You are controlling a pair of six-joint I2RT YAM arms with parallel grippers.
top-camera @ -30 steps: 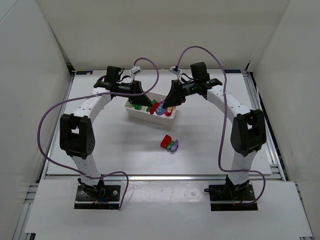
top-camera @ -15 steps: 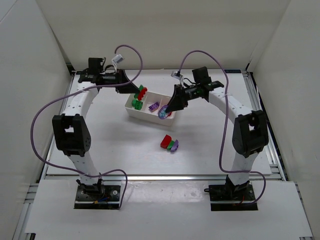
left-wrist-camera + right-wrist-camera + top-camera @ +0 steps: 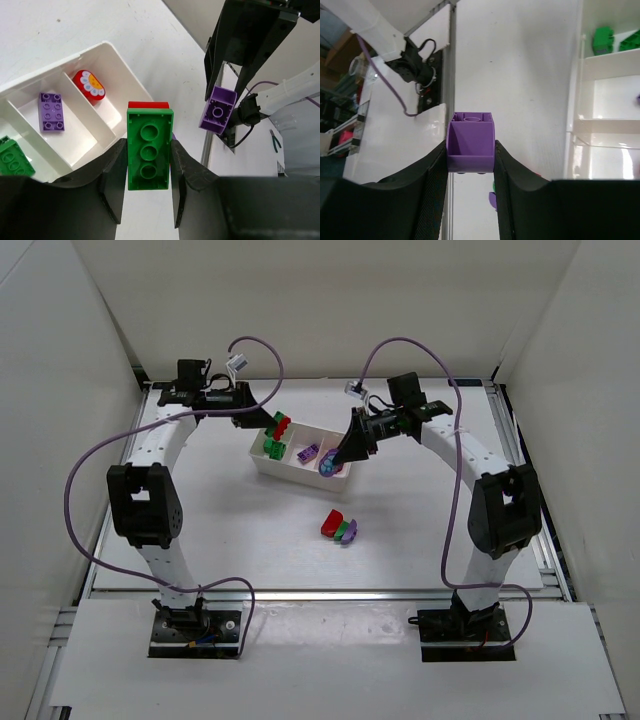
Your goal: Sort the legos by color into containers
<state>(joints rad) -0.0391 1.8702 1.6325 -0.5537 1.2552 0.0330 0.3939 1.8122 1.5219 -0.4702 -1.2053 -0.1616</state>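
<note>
I should shift my right gripper left in the top view, over the tray's middle section, then release the purple lego: another purple one lies there.
The white tray (image 3: 292, 473) has three compartments. Green legos (image 3: 272, 448) lie in the left one, a purple lego (image 3: 308, 451) in the middle one, and a red rounded lego with a flower print (image 3: 90, 85) in the right one. My left gripper (image 3: 272, 424) is shut on a green lego (image 3: 149, 150) with a red lego (image 3: 148, 105) stuck behind it, above the tray's back left corner. My right gripper (image 3: 337, 459) is shut on a purple lego (image 3: 470, 142) over the tray's right end; it also shows in the left wrist view (image 3: 218, 107).
A small cluster of red, green and purple legos (image 3: 340, 528) lies on the table in front of the tray. White walls enclose the table at the back and both sides. The arms' purple cables loop above the tray.
My left gripper has moved back-left with the green and red legos. My right gripper has shifted slightly right with the purple lego.
</note>
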